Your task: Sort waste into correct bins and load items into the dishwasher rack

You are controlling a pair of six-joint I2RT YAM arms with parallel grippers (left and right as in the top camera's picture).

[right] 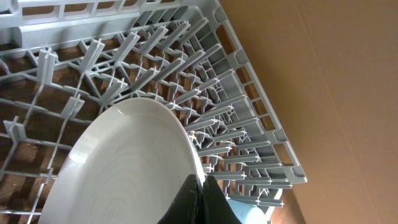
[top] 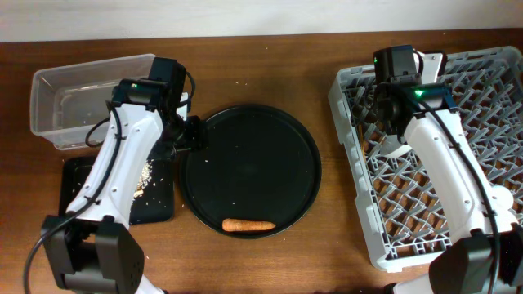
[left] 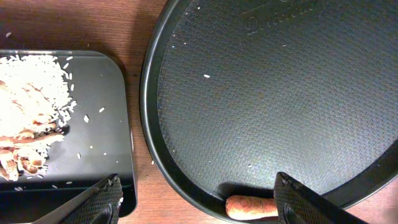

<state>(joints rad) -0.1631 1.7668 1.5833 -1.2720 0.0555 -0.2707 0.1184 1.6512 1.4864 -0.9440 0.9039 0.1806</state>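
Observation:
Next, my right gripper tilts and moves the pale plate toward the rack's side by the round black tray [top: 370, 150].
My left gripper [left: 199, 206] is open and empty, low over the rim of the round black tray [left: 261, 93]. In the overhead view the left gripper [top: 194, 135] is at that tray's left edge. The orange carrot [left: 247, 207] lies inside the rim next to the right finger, and it also shows in the overhead view [top: 248, 224]. Beige-white food scraps [left: 28, 118] lie on the flat black tray [left: 106, 124]. My right gripper [right: 200, 194] is shut on the rim of the pale plate [right: 124, 168], which stands on edge among the pegs of the grey rack [right: 186, 62]. A light-blue cup [right: 250, 214] shows just behind the fingers.
The clear tub [top: 90, 98] stands at the back left, behind the flat black tray [top: 155, 204]. The round black tray [top: 249, 171] is in the middle. The rack [top: 433, 163] fills the right side. Snack wrapper and bowl are not in view, but chopsticks are, at the rack's left side.

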